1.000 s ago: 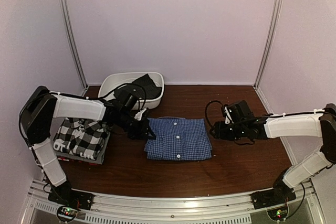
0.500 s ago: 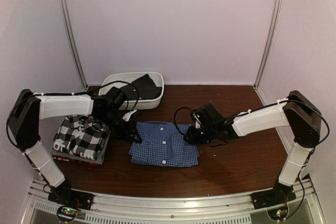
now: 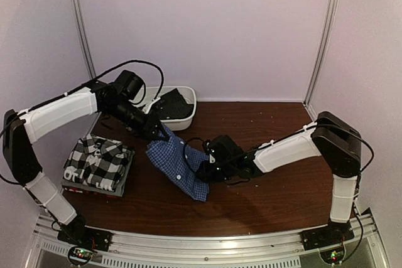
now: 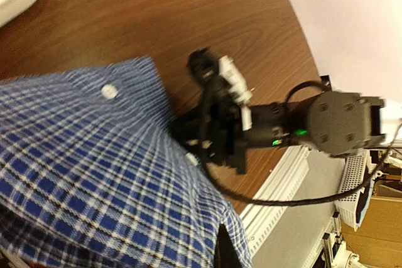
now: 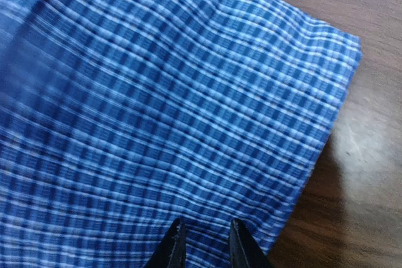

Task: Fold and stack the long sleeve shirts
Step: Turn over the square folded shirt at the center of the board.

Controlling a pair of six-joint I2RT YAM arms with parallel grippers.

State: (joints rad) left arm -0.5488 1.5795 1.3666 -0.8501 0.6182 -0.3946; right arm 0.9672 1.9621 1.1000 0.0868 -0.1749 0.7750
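Note:
The shirt hangs at a tilt. I should next swing my left gripper to the right in the top view, and let go well above the tabletop beside my right gripper, so the shirt drops onto the table.
The folded blue-and-white check shirt (image 3: pixel 178 166) hangs tilted above the table between my two grippers. My left gripper (image 3: pixel 158 132) is raised and shut on its upper left corner; in the left wrist view the cloth (image 4: pixel 94 174) covers all but one dark finger (image 4: pixel 226 252). My right gripper (image 3: pixel 202 174) is shut on the shirt's right edge, and its fingertips (image 5: pixel 173 248) pinch the cloth (image 5: pixel 176 92). The black-and-white plaid shirt (image 3: pixel 97 162) lies folded on top of the grey and red folded ones (image 3: pixel 94 187) at the left.
A white oval basin (image 3: pixel 135 100) with a dark cloth (image 3: pixel 174 105) in it stands at the back left, behind my left gripper. Brown tabletop (image 3: pixel 282 186) lies behind and in front of the right arm. A metal rail (image 3: pixel 207 243) runs along the near edge.
Both grippers have moved left with the blue check shirt. My left arm has risen, and the shirt has gone from lying flat on the table to hanging tilted in the air.

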